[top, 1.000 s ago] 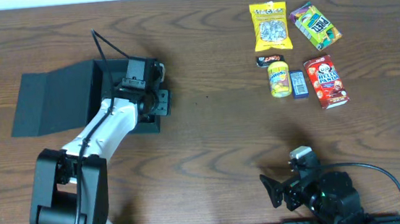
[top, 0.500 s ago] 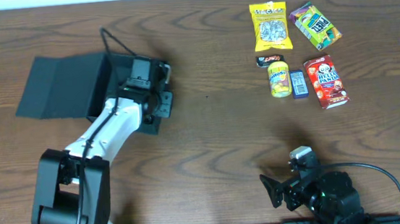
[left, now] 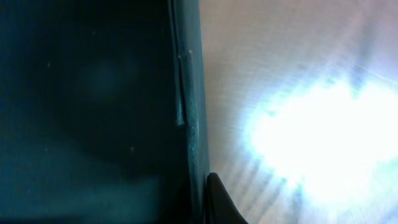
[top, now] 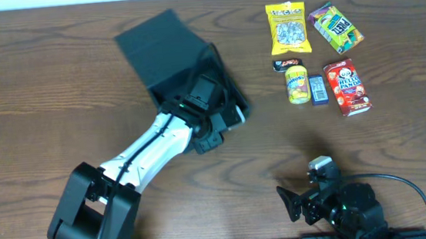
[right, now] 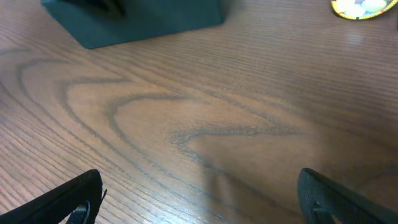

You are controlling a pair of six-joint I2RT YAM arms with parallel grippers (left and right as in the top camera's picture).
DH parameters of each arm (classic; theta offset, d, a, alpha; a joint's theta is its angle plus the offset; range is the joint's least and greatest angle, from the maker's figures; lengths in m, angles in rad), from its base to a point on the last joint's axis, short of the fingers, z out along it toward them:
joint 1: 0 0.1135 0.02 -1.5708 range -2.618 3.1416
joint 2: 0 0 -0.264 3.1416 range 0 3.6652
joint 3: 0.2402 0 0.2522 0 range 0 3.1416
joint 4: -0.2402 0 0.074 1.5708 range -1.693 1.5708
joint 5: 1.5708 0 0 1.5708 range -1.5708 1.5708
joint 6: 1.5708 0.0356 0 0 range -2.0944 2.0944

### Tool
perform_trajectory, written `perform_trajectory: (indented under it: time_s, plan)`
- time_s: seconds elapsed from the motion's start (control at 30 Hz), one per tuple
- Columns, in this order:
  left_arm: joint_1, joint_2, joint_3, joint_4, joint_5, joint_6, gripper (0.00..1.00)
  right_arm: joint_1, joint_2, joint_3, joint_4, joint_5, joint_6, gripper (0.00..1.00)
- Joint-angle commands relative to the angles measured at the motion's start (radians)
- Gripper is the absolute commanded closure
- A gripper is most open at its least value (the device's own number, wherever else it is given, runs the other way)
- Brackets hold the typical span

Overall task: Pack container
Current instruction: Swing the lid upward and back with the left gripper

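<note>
The container should next be turned by its side (top: 233,112) with my left gripper until it is square to the table's edge, with the container's flap toward the yellow bag. My left gripper will then release it.
The container (top: 165,54), a dark teal-black box with its flap folded out flat, stands tilted near the table's middle. My left gripper (top: 224,115) is shut on the container's near right wall. The left wrist view shows that thin wall (left: 191,124) running upright, with one dark fingertip (left: 219,202) pressed against its outer side and the other hidden inside. My right gripper (top: 301,201) rests open at the front edge, with bare wood between its fingers (right: 68,199). In the right wrist view the container (right: 143,18) lies far ahead.
Snack packs lie at the back right: a yellow bag (top: 288,28), a green pack (top: 335,27), a red box (top: 346,86), a yellow can (top: 296,83), a small blue pack (top: 318,89) and a small dark packet (top: 281,65). The can's edge (right: 364,7) shows in the right wrist view.
My left gripper closed on the container's wall and swung the box from the left side towards the middle, turning it. The right arm has not moved.
</note>
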Motion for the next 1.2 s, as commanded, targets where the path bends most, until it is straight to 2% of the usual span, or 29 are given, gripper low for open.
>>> perform_trajectory:
  time_s: [0.0, 0.2, 0.3, 0.33, 0.4, 0.5, 0.53, 0.63, 0.73, 0.87, 1.03, 1.17]
  plan:
    - [-0.019, 0.002, 0.029, -0.026, 0.018, 0.204, 0.95, 0.005, -0.005, -0.005, -0.002, -0.001, -0.015, 0.01]
    - [-0.023, 0.002, 0.089, -0.175, 0.015, 0.364, 0.94, 0.005, -0.005, -0.005, -0.001, -0.001, -0.015, 0.01]
    - [-0.022, 0.002, 0.119, -0.183, -0.018, 0.369, 0.94, 0.005, -0.005, -0.005, -0.002, -0.001, -0.015, 0.01]
    - [-0.022, 0.002, 0.126, -0.182, -0.026, 0.368, 0.91, 0.005, -0.005, -0.005, -0.002, -0.001, -0.015, 0.01]
    - [-0.022, 0.002, 0.134, -0.182, -0.029, 0.364, 0.79, 0.005, -0.005, -0.005, -0.002, -0.001, -0.014, 0.01]
    - [-0.022, 0.002, 0.138, -0.181, -0.03, 0.333, 0.32, 0.005, -0.005, -0.005, -0.002, -0.001, -0.015, 0.01]
    - [-0.022, 0.001, 0.14, -0.182, -0.038, 0.31, 0.29, 0.005, -0.005, -0.005, -0.002, -0.001, -0.014, 0.01]
    - [-0.022, -0.002, 0.156, -0.195, -0.072, 0.235, 0.27, 0.005, -0.005, -0.005, -0.002, -0.001, -0.015, 0.01]
    - [-0.022, -0.019, 0.188, -0.204, -0.156, 0.09, 0.25, 0.005, -0.005, -0.005, -0.002, -0.001, -0.015, 0.01]
    - [-0.022, -0.054, 0.228, -0.239, -0.247, 0.017, 0.25, 0.005, -0.005, -0.005, -0.002, -0.001, -0.015, 0.01]
    - [-0.022, -0.109, 0.237, -0.242, -0.256, -0.084, 0.32, 0.005, -0.005, -0.005, -0.002, -0.001, -0.014, 0.01]
    - [-0.008, -0.127, 0.237, -0.241, -0.256, -0.214, 0.32, 0.005, -0.005, -0.005, -0.002, -0.001, -0.015, 0.01]
